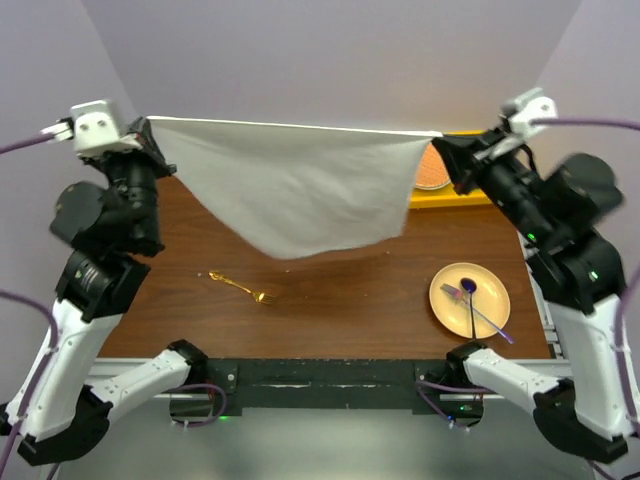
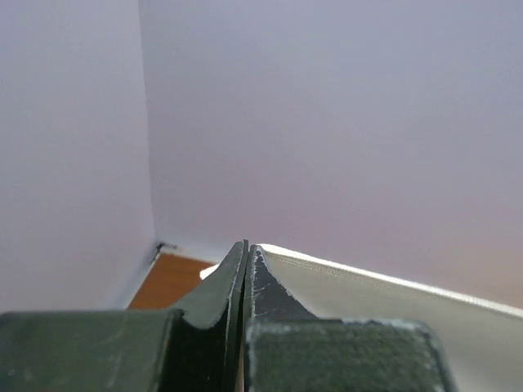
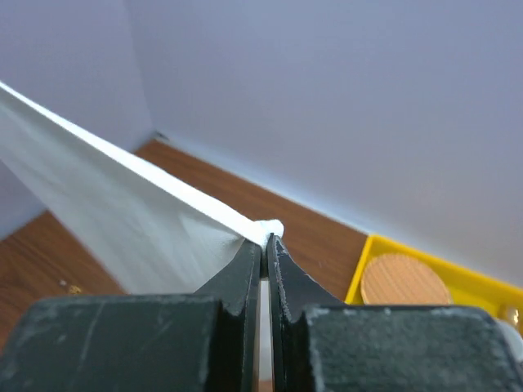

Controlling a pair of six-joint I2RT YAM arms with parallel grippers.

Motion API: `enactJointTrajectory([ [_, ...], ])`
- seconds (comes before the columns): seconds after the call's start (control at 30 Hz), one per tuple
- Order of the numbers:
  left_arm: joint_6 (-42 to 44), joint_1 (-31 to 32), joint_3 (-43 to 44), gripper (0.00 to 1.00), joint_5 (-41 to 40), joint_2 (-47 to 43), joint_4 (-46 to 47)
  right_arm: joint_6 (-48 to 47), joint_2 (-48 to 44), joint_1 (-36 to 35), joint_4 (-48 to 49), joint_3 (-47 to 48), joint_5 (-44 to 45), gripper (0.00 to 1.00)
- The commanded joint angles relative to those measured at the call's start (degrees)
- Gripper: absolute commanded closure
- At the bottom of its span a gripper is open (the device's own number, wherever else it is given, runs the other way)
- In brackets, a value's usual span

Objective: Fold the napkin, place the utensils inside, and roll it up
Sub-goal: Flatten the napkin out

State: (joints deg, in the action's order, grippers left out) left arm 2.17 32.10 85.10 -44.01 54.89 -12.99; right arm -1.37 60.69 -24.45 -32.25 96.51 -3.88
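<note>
Next, my right gripper travels outward and down to the far tabletop beside the yellow tray and releases the napkin's corner, because the napkin still hangs in the air.
The off-white napkin hangs in the air, stretched tight between both grippers above the far half of the brown table. My left gripper is shut on its left top corner. In the left wrist view the napkin runs off to the right of the closed left gripper. My right gripper is shut on the right top corner. The right wrist view shows the napkin pinched at the right gripper's tips. The gold fork lies on the table below the napkin, left of centre.
A tan plate at the right front holds a silver-handled utensil with a purple end. A yellow tray with a round wooden disc stands at the back right. Lilac walls surround the table.
</note>
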Motion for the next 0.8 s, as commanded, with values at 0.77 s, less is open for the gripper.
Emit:
enactJointTrajectory([
  [0.77, 12.06, -21.28, 29.65, 1.0, 2.71, 75.04, 22.5, 1.72, 67.34, 6.69, 10.01, 25.99, 19.18, 1.0],
])
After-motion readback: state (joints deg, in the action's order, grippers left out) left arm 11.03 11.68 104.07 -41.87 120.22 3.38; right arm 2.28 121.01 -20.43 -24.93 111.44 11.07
